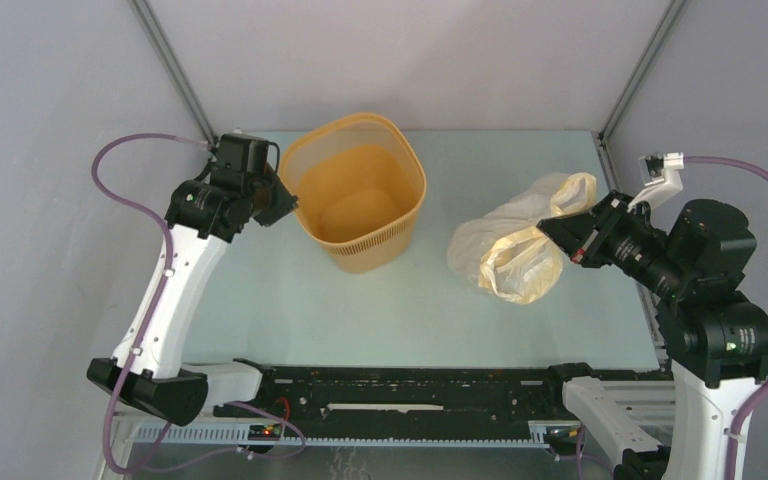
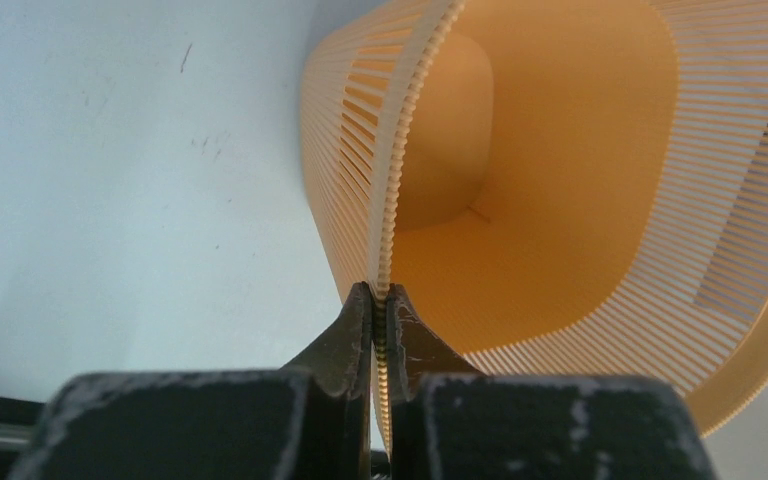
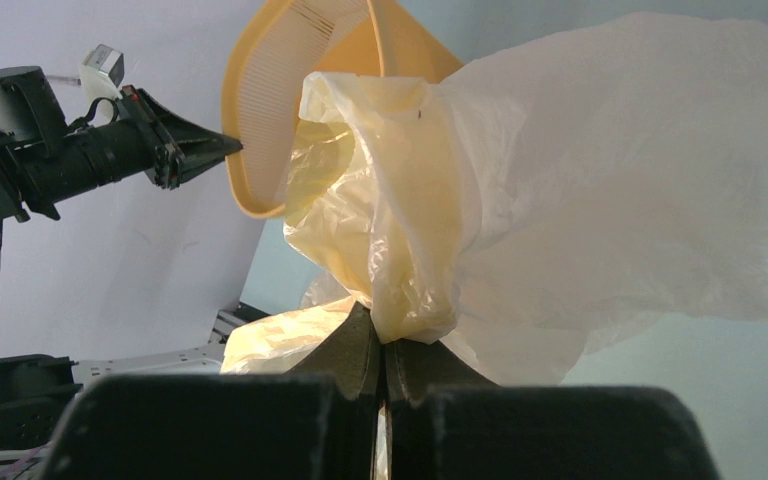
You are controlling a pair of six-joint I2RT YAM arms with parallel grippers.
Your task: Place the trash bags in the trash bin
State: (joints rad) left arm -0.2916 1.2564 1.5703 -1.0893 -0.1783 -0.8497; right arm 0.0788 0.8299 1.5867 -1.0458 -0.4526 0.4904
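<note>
Bare tabletop beside the bin's near side lies toward the base from my left gripper, so next I will pull the bin's rim back that way and release it.
The yellow-orange ribbed trash bin is held by my left gripper at the back middle of the table. My left gripper is shut on the bin's left rim, one finger inside and one outside the wall. The crinkly pale cream trash bag sits bunched to the right of the bin. My right gripper is shut on a fold of the bag. The bag billows in front of the fingers in the right wrist view, with the bin and the left gripper behind it.
The pale green table top lies between grey side walls with metal frame posts. A black rail with the arm bases runs along the near edge. A purple cable loops beside the left arm.
</note>
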